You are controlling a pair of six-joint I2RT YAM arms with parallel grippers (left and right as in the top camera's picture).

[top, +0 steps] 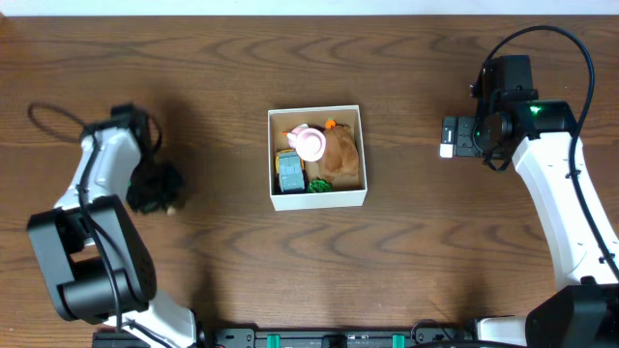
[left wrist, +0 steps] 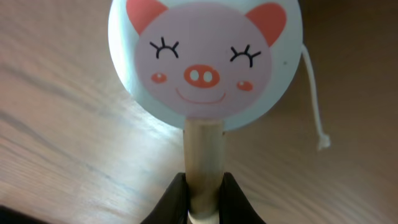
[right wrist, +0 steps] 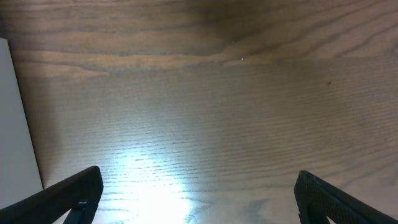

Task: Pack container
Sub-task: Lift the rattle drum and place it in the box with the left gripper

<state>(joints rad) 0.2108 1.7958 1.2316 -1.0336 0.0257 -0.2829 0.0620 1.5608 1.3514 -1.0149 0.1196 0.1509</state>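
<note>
Next, my left gripper lifts over to the box and releases the drum toy in the box's far corner [top: 282, 123] beside the pink toy, since that spot lies open.
The container [top: 317, 199] is a square white box with a brown inside, at the table's middle. It holds a pink toy [top: 309, 143], a brown item [top: 341, 155], a grey-blue toy [top: 289, 170] and small green and orange bits. My left gripper [top: 155, 188] is at the left, low over the table, well apart from the box. In the left wrist view it [left wrist: 204, 202] is shut on the wooden handle [left wrist: 204, 149] of a round pig-face drum toy [left wrist: 205, 56] with a white string. My right gripper [top: 450, 136] is right of the box, open and empty [right wrist: 199, 199].
Bare brown wood table [top: 222, 77] lies all around the box. A white edge [right wrist: 15, 124] shows at the left of the right wrist view. The arm bases [top: 97, 271] stand at the front left and front right.
</note>
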